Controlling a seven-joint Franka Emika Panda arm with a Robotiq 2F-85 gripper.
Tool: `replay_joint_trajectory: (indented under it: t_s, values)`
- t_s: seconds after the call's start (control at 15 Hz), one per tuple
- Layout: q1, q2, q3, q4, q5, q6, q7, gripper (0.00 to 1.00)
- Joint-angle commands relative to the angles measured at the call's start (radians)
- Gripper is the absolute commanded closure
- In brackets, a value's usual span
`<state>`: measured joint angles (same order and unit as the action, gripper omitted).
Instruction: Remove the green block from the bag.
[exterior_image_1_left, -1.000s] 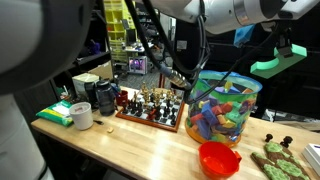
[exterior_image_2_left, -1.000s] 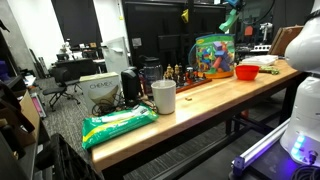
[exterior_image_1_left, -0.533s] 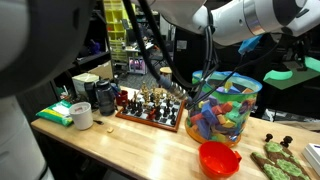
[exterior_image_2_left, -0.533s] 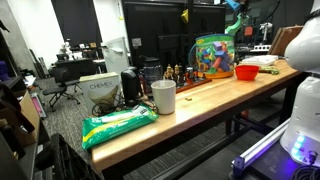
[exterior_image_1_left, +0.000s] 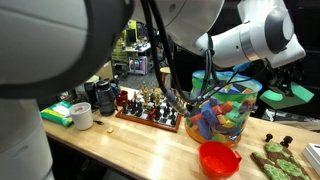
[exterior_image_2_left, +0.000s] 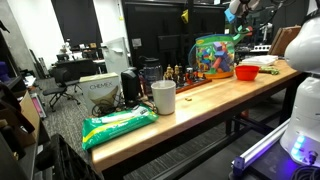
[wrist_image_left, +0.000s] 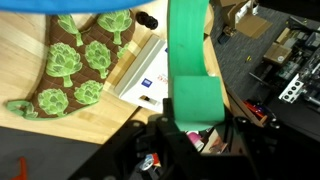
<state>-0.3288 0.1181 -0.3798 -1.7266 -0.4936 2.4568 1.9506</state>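
The green block already hangs clear outside the bag. My gripper will next lower a little beside the bag and let go of the block above the table.
My gripper (wrist_image_left: 195, 128) is shut on the green block (wrist_image_left: 190, 65), a flat mint-green foam piece that runs up the wrist view from between the fingers. In an exterior view the green block (exterior_image_1_left: 288, 96) hangs in the air to the right of the bag (exterior_image_1_left: 225, 110), about level with its rim, with the gripper (exterior_image_1_left: 276, 86) at its inner end. The bag is a clear cylinder with a blue rim, full of coloured foam pieces. It also shows far off in an exterior view as the bag (exterior_image_2_left: 213, 55) on the table's far end.
A red bowl (exterior_image_1_left: 219, 158) stands in front of the bag. Brown oven mitts printed with green artichokes and a white card (wrist_image_left: 145, 75) lie on the wooden table below the gripper, near its edge. A chess set (exterior_image_1_left: 150, 105), a white cup (exterior_image_1_left: 81, 116) and a green packet (exterior_image_1_left: 58, 112) are further left.
The arm has swung the green block downward and further from the bag's top, to beside its rim. The grip has stayed shut.
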Motion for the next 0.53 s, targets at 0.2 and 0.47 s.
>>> replay_joint_trajectory:
  t_s: [0.2,0.47]
  values:
    - [0.024,0.061,-0.025,0.014,-0.032,-0.018,0.127,0.81]
    - [0.025,0.101,-0.035,0.026,-0.008,-0.056,0.149,0.81]
